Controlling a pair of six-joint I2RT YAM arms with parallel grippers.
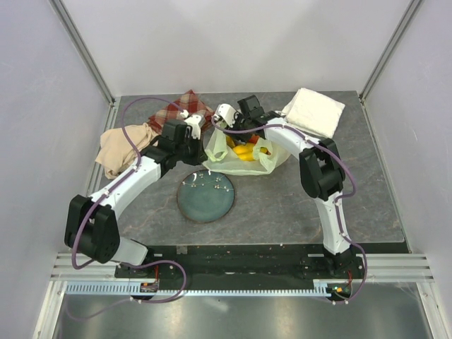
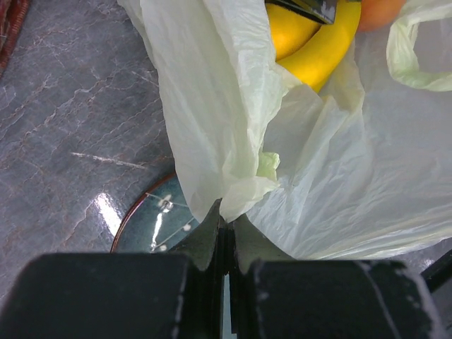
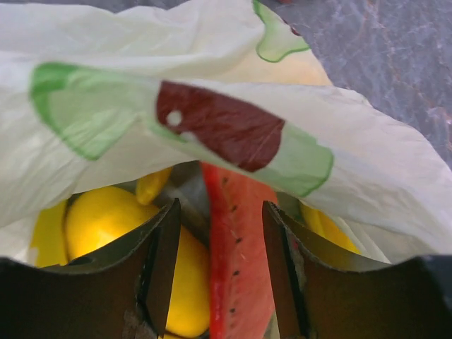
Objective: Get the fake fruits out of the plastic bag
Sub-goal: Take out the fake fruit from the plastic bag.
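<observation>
The red watermelon slice stands below the right gripper, between its open fingers, so the gripper will lower slightly astride the slice's upper part (image 3: pixel 241 236) and close.
The pale yellow-green plastic bag (image 1: pixel 272 161) lies behind the plate with its mouth open. Yellow fruits (image 1: pixel 244 152) show inside it. My left gripper (image 1: pixel 195 133) is shut on the bag's left edge; in the left wrist view the gripper (image 2: pixel 227 212) pinches a fold of the bag (image 2: pixel 332 183), with the banana bunch (image 2: pixel 326 49), a yellow oblong fruit (image 2: pixel 289 32) and the peach (image 2: pixel 378 10) beyond. My right gripper (image 1: pixel 239 133) is open inside the bag's mouth. In the right wrist view the gripper (image 3: pixel 220 212) straddles the red watermelon slice (image 3: pixel 236 268) without closing on it, a yellow fruit (image 3: pixel 106 219) at its left.
A blue-green plate (image 1: pixel 185 205) sits in front of the bag, also in the left wrist view (image 2: pixel 145 222). A white folded towel (image 1: pixel 314 111) lies back right, a red checked cloth (image 1: pixel 185 107) back centre, a tan cloth (image 1: pixel 123 148) at left. Walls enclose the table.
</observation>
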